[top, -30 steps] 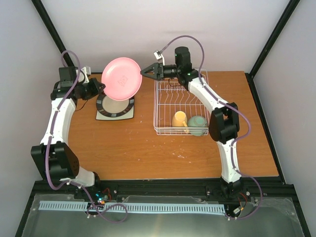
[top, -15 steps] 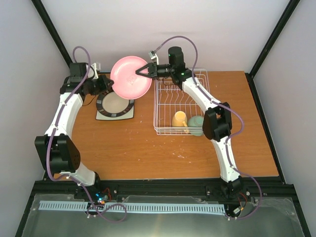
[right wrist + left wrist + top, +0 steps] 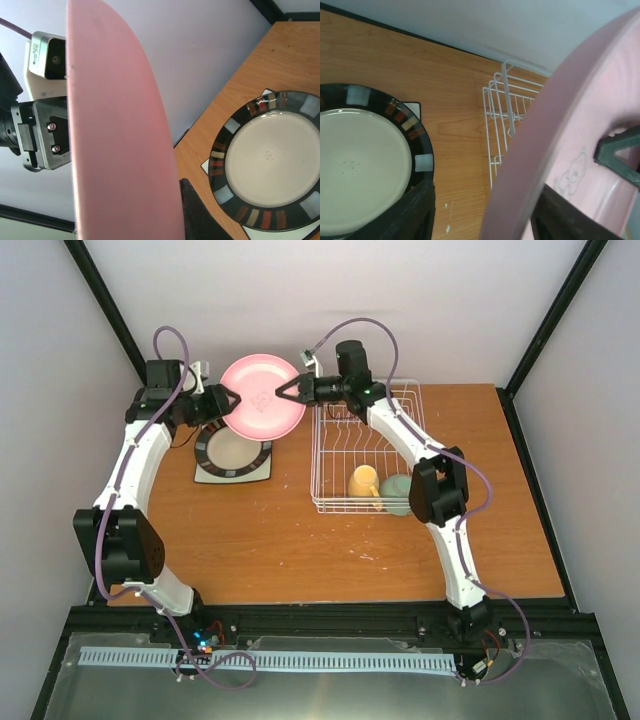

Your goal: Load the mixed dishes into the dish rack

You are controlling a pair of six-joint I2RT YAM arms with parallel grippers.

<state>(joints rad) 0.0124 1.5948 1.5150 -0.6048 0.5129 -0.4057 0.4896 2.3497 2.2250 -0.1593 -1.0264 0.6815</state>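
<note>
Next, my right gripper tips down, lowers the plate onto the dish rack's empty wires, below it and to its right in the top view, and lets go.
A pink plate [image 3: 262, 410] hangs on edge in the air above the table's back left. My right gripper [image 3: 283, 392] is shut on its right rim; in the right wrist view the plate [image 3: 115, 140] presses against one dark finger [image 3: 200, 215] and hides the other. My left gripper [image 3: 232, 400] stands open around the left rim, with a gap between one finger [image 3: 415, 210] and the plate [image 3: 600, 125]. The white wire dish rack [image 3: 316, 460] holds a yellow mug [image 3: 363, 481] and a pale-green bowl [image 3: 400, 492].
Below the pink plate, a black-rimmed cream-centred plate [image 3: 232, 452] lies on a square off-white plate [image 3: 262, 476] on the wooden table. The rack's upright prongs [image 3: 502, 110] stand just right of them. White walls close the back and sides.
The left arm carried the pink plate right, toward the rack. The right gripper reached in and closed on its right rim. The left jaws, shut on the plate before, have opened.
</note>
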